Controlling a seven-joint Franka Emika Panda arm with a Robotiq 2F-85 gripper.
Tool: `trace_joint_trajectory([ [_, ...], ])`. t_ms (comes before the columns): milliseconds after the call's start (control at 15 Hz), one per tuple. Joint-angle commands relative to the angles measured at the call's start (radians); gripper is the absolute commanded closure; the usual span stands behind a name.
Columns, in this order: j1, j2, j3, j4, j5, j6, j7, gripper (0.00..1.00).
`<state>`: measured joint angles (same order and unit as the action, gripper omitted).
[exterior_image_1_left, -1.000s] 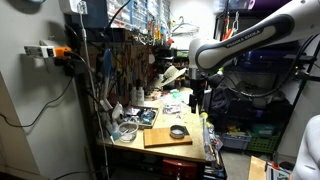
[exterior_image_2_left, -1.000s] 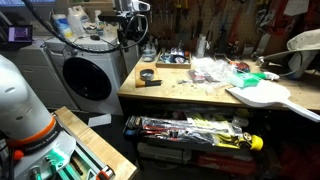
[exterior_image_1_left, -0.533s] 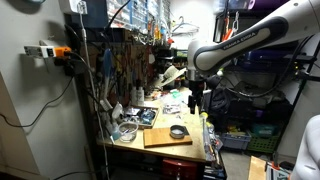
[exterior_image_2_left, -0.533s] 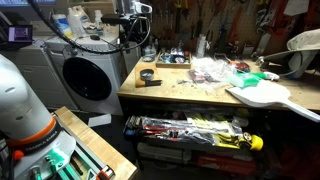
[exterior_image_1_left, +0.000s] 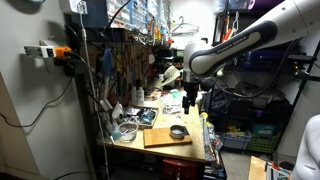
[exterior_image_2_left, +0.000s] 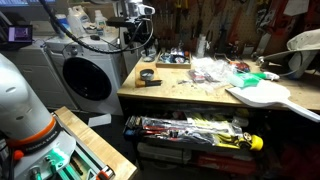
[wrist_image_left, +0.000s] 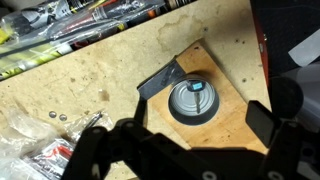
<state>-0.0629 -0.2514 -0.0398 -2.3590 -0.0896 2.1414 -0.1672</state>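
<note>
My gripper moves down over the thin dark tool (exterior_image_1_left: 178, 131) (wrist_image_left: 197, 96) in the black dish below it next. Its fingers should stay open until they are down at the dish, so it's too early to close them.
A round black dish (wrist_image_left: 193, 102) holding a small blue-tipped item (wrist_image_left: 198, 88) sits on a wooden board (wrist_image_left: 232, 125) on the workbench. The dish also shows in both exterior views (exterior_image_1_left: 178, 131) (exterior_image_2_left: 147, 75). My gripper (wrist_image_left: 190, 150) hangs well above the dish, open and empty, with one dark finger on each side of the picture. In an exterior view the gripper (exterior_image_1_left: 190, 103) is above the board's (exterior_image_1_left: 160, 138) far side. In the exterior view from the bench's front, the gripper (exterior_image_2_left: 134, 38) is up near the left end of the bench.
Clear plastic bags (exterior_image_2_left: 210, 70) and small parts litter the bench top (wrist_image_left: 80, 90). A white dustpan (exterior_image_2_left: 262, 95) lies at one end. A washing machine (exterior_image_2_left: 88, 75) stands beside the bench. Tools fill the shelf below (exterior_image_2_left: 190, 130). A tool-hung wall (exterior_image_1_left: 120, 60) backs the bench.
The arm has shifted slightly sideways above the board. The dish and board have not moved.
</note>
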Motion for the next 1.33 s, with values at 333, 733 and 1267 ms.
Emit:
trace_joint_trajectory([
  [333, 0.026, 0.173, -0.006, 0.044, 0.03, 0.115, -0.032, 0.48],
  [733, 0.031, 0.26, 0.001, 0.061, 0.06, 0.17, -0.084, 0.54],
  [1267, 0.023, 0.354, 0.013, 0.069, 0.106, 0.29, -0.172, 0.68],
])
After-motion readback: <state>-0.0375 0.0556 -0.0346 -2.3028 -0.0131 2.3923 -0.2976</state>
